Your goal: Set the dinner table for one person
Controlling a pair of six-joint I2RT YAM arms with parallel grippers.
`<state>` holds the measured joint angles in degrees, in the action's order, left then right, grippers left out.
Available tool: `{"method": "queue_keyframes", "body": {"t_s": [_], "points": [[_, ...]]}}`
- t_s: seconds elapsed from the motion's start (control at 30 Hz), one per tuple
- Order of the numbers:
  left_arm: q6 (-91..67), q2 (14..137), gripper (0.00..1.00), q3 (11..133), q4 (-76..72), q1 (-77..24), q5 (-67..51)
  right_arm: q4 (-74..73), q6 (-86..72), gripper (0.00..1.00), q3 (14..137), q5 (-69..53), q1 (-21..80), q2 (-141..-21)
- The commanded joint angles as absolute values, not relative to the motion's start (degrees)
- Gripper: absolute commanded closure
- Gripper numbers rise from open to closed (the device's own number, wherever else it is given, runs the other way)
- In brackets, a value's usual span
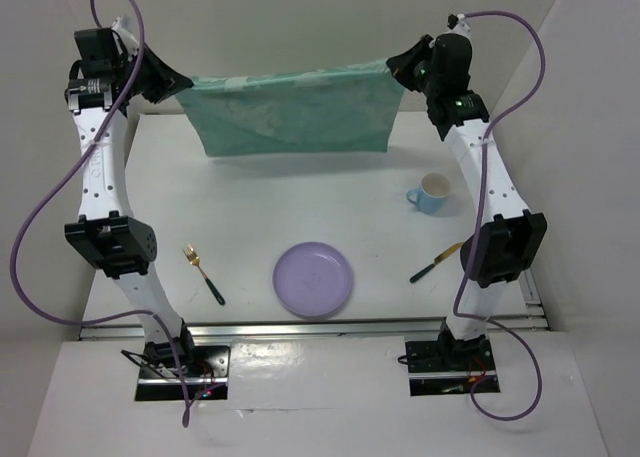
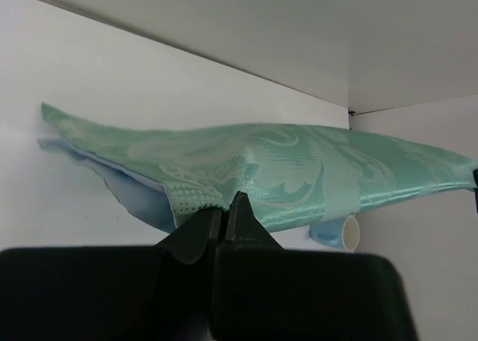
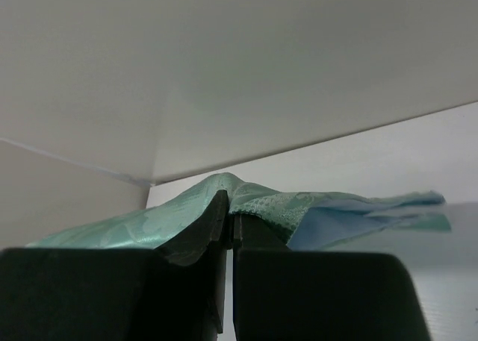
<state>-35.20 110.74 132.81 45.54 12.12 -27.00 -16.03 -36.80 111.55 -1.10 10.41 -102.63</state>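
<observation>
My left gripper holds the placemat's corner and next needs to go back down to the bare table beyond the fork's teeth and release the corner, since that spot is below and back of the gripper.
A green patterned placemat point(image 1: 295, 112) hangs stretched in the air above the far part of the white dinner table point(image 1: 300, 207). My left gripper point(image 1: 172, 82) is shut on its left top corner, and my right gripper point(image 1: 398, 69) is shut on its right top corner. The left wrist view shows the cloth point(image 2: 261, 169) pinched between my fingers point(image 2: 243, 214). The right wrist view shows the cloth point(image 3: 246, 203) pinched the same way. A purple plate point(image 1: 314, 279) lies near the front edge. A gold fork with a dark handle point(image 1: 203, 273) lies left of it. A light blue mug point(image 1: 431, 193) stands at the right.
A knife with a dark handle point(image 1: 436, 263) lies right of the plate, partly under the right arm. White walls enclose the table at the back and sides. The mug also shows in the left wrist view point(image 2: 340, 233).
</observation>
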Motion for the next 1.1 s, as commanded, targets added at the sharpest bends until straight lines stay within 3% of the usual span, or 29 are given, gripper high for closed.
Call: {"method": "queue_keyframes", "body": {"t_s": [0.0, 0.17, 0.43, 0.47, 0.5, 0.53, 0.57, 0.6, 0.77, 0.87, 0.9, 0.93, 0.97, 1.0, 1.03, 1.07], "points": [[-35.51, 110.83, 1.00, 135.53, 40.34, 14.50, -25.22, -9.68, -36.39, 1.00, 116.10, 0.88, 7.12, -102.13], [-34.72, 104.52, 1.00, 124.39, 37.62, 15.03, -25.22, -7.91, -38.66, 1.00, 103.65, -0.26, 6.59, -95.55], [-32.26, 86.24, 1.00, 84.41, 34.72, 15.03, -20.49, -10.98, -41.31, 0.99, 71.48, -5.18, 6.59, -79.46], [-31.73, 85.09, 0.83, 81.77, 34.72, 15.03, -19.43, -11.60, -41.31, 0.88, 69.63, -6.32, 6.59, -79.45], [-31.73, 84.30, 0.57, 79.48, 35.33, 15.03, -18.12, -12.99, -40.61, 0.69, 68.57, -7.46, 6.59, -79.45], [-31.21, 84.29, 0.10, 77.28, 35.94, 15.03, -17.50, -16.92, -40.00, 0.48, 68.55, -9.91, 6.59, -81.19], [-31.20, 85.24, 0.00, 77.26, 38.82, 15.03, -16.53, -19.22, -39.12, 0.23, 68.55, -11.06, 6.59, -82.17], [-30.07, 86.21, 0.00, 78.47, 40.67, 15.03, -16.00, -21.86, -38.59, 0.18, 69.42, -11.07, 6.59, -83.13], [-27.87, 89.56, 0.00, 88.06, 45.79, 13.89, -13.89, -24.10, -36.74, 0.09, 70.14, -8.09, 6.59, -79.30], [-27.86, 91.05, 0.13, 89.82, 45.00, 10.48, -13.36, -22.86, -34.55, 0.16, 71.97, -8.09, 8.07, -80.23], [-27.34, 92.88, 0.35, 89.82, 45.00, 8.46, -12.84, -23.72, -34.02, 0.21, 72.94, -8.09, 8.87, -81.64], [-27.33, 94.03, 0.47, 89.82, 45.00, 8.44, -12.83, -24.51, -33.14, 0.28, 73.82, -7.48, 9.75, -83.13], [-27.33, 95.09, 0.57, 89.82, 45.00, 6.78, -11.70, -24.52, -32.35, 0.45, 74.44, -7.47, 11.67, -86.54], [-28.03, 96.14, 0.69, 89.04, 45.00, 6.07, -10.73, -25.13, -31.73, 0.53, 75.40, -7.47, 12.47, -88.49], [-28.82, 98.24, 0.92, 88.51, 45.00, 5.54, -9.07, -25.66, -30.68, 0.65, 76.02, -7.47, 13.44, -90.51], [-28.83, 99.31, 1.00, 87.98, 44.39, 5.02, -9.05, -25.66, -30.06, 0.73, 77.16, -7.47, 14.93, -94.53]]}}
